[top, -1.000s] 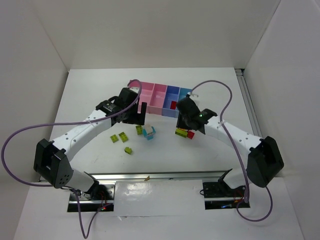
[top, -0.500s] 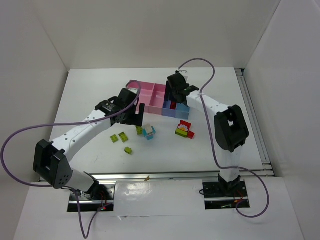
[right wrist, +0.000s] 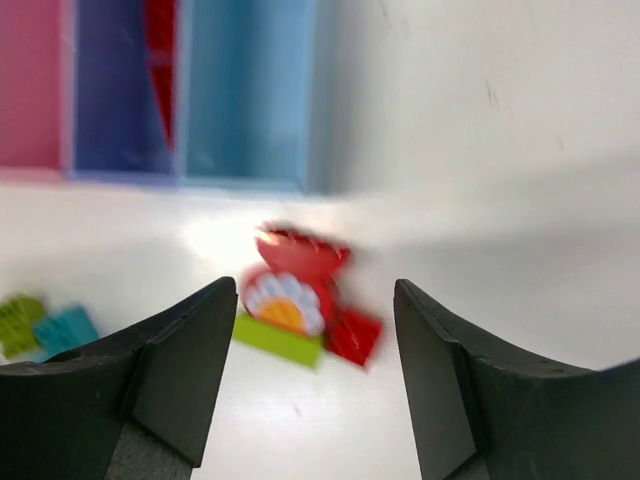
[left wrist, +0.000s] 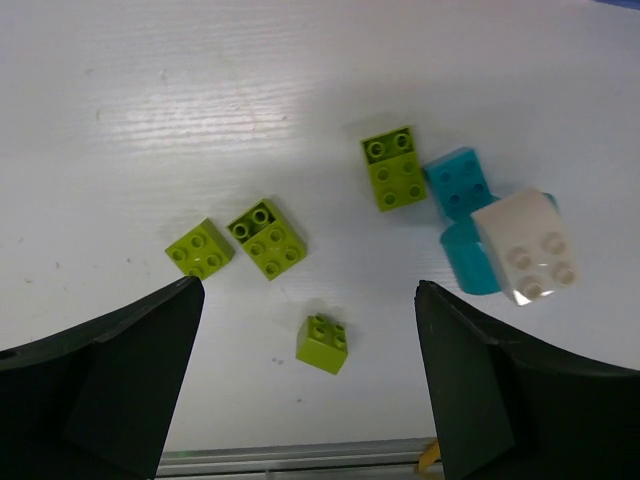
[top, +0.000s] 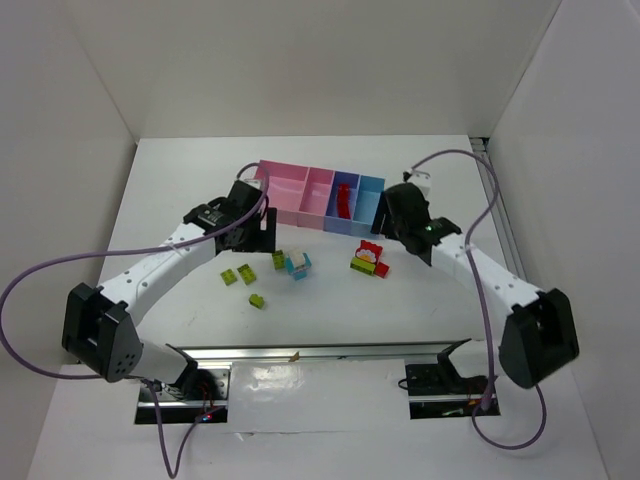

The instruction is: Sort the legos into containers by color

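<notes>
The left gripper moves back toward the metal bar and lowers over the lime green lego nearest it next, since bare table around that lego leaves fingers room.
Four lime green legos lie loose on the table point(left wrist: 199, 248) point(left wrist: 267, 238) point(left wrist: 323, 343) point(left wrist: 393, 167), beside a cyan and white clump point(left wrist: 500, 245). My left gripper point(left wrist: 310, 390) hovers over them, open and empty; from above the left gripper point(top: 266, 236) hangs just left of the clump point(top: 297, 265). A red, green and white clump point(right wrist: 300, 305) lies below the containers point(top: 320, 190). My right gripper point(right wrist: 315, 380) is open and empty above it, blurred. A red brick point(top: 345, 198) lies in the periwinkle bin point(right wrist: 115, 90), next to the light blue bin point(right wrist: 245, 90).
White walls close in the table on three sides. A metal rail point(top: 320, 352) runs along the near edge between the arm bases. Purple cables loop out from both arms. Bare white table point(top: 180, 180) lies left of the pink bins.
My right arm swung up over the bins and back down to their right end, its jaws going from shut to open. The left arm shifted slightly left, still open.
</notes>
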